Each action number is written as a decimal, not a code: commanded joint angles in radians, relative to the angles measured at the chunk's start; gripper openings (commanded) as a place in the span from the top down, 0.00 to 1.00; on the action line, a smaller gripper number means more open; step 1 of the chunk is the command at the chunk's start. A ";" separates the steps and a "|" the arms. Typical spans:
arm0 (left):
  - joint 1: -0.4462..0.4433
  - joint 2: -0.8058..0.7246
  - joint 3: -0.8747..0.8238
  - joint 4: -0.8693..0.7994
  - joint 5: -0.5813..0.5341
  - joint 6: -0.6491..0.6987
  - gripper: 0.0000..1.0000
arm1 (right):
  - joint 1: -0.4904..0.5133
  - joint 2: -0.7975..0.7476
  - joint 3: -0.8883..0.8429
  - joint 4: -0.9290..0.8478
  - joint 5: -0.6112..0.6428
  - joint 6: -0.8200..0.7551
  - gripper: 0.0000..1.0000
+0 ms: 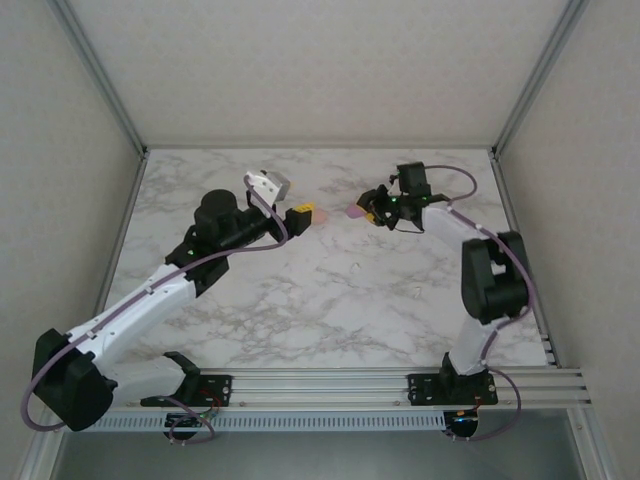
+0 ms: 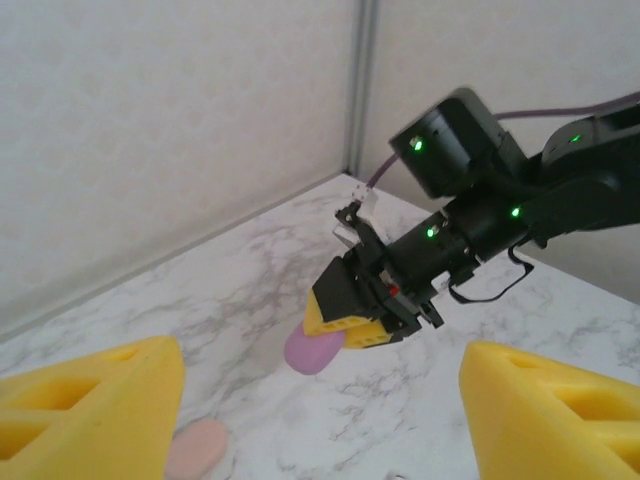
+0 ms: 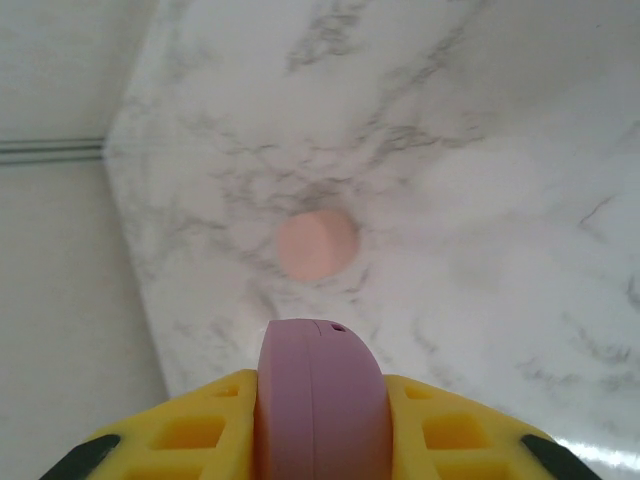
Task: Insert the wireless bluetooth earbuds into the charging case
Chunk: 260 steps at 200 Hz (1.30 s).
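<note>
My right gripper will lower the purple case onto the bare marble (image 1: pixel 350 221) beside the salmon-pink case and let go, as the purple case still hangs above the table.
My right gripper (image 3: pixel 320 440) is shut on a closed purple charging case (image 3: pixel 320 395), held on edge above the marble table, its seam facing the camera. In the left wrist view the same purple case (image 2: pixel 316 352) sticks out of the right gripper (image 2: pixel 352 328), hanging over the table. A closed salmon-pink case (image 3: pixel 316 245) lies flat on the marble below and beyond it. My left gripper (image 2: pixel 325 400) is open with nothing between its yellow fingers (image 2: pixel 95 405), and the pink case (image 2: pixel 196 448) lies on the marble far below. In the top view the two grippers face each other at mid-table (image 1: pixel 303 216) (image 1: pixel 366 210). The two small white earbuds are in view on the marble in the top view.
White walls with aluminium posts (image 1: pixel 104 80) enclose the marble table (image 1: pixel 330 300) on three sides. The right arm's black wrist and purple cable (image 2: pixel 480 210) reach in from the right, close in front of the left gripper.
</note>
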 commanded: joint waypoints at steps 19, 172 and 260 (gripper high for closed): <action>0.048 -0.046 0.003 -0.122 -0.137 -0.128 0.25 | 0.003 0.160 0.124 -0.004 -0.050 -0.063 0.82; 0.120 0.055 0.093 -0.270 -0.212 -0.305 0.24 | 0.009 0.244 0.280 -0.331 0.096 -0.291 0.43; 0.181 -0.061 0.021 -0.302 -0.462 -0.428 0.20 | 0.262 0.312 0.624 -0.582 0.319 -0.542 0.29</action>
